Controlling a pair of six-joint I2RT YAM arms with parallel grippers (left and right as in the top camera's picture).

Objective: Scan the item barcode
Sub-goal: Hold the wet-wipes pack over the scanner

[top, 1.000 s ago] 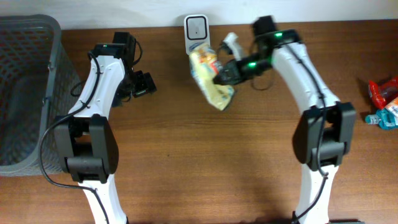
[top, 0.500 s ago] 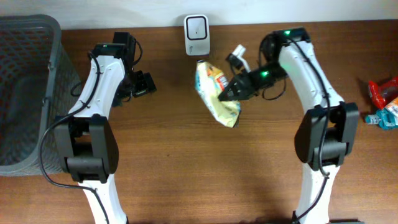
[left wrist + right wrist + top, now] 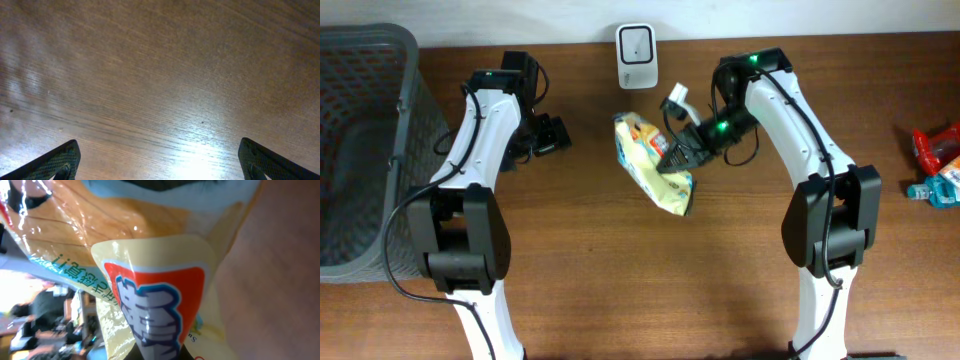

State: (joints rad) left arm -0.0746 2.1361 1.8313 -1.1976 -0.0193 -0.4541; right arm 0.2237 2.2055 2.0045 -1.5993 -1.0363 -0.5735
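My right gripper next carries the bag outward over the white scanner point(image 3: 636, 44), then across and down to the open bare wood beside the packaged items.
A pale yellow bag point(image 3: 652, 165) of wet wipes hangs above the table's middle, in front of the white barcode scanner point(image 3: 636, 44) at the back edge. My right gripper point(image 3: 676, 157) is shut on the bag's right side. In the right wrist view the bag point(image 3: 155, 285) fills the frame with its red and blue print, and the fingers are almost wholly hidden behind it. My left gripper point(image 3: 548, 135) stays at the left, open over bare wood, well apart from the bag. Its two fingertips point(image 3: 60, 162) show wide apart in the left wrist view with nothing between them.
A dark mesh basket point(image 3: 360, 150) stands at the left edge. Red and blue packaged items point(image 3: 938, 160) lie at the far right edge. A white cable connector point(image 3: 677, 97) sticks out near the right arm.
The right arm carried the bag away from the scanner, first rightward and toward the front, then back left. The bag now hangs at about the same height as a second ago. The left arm has not moved.
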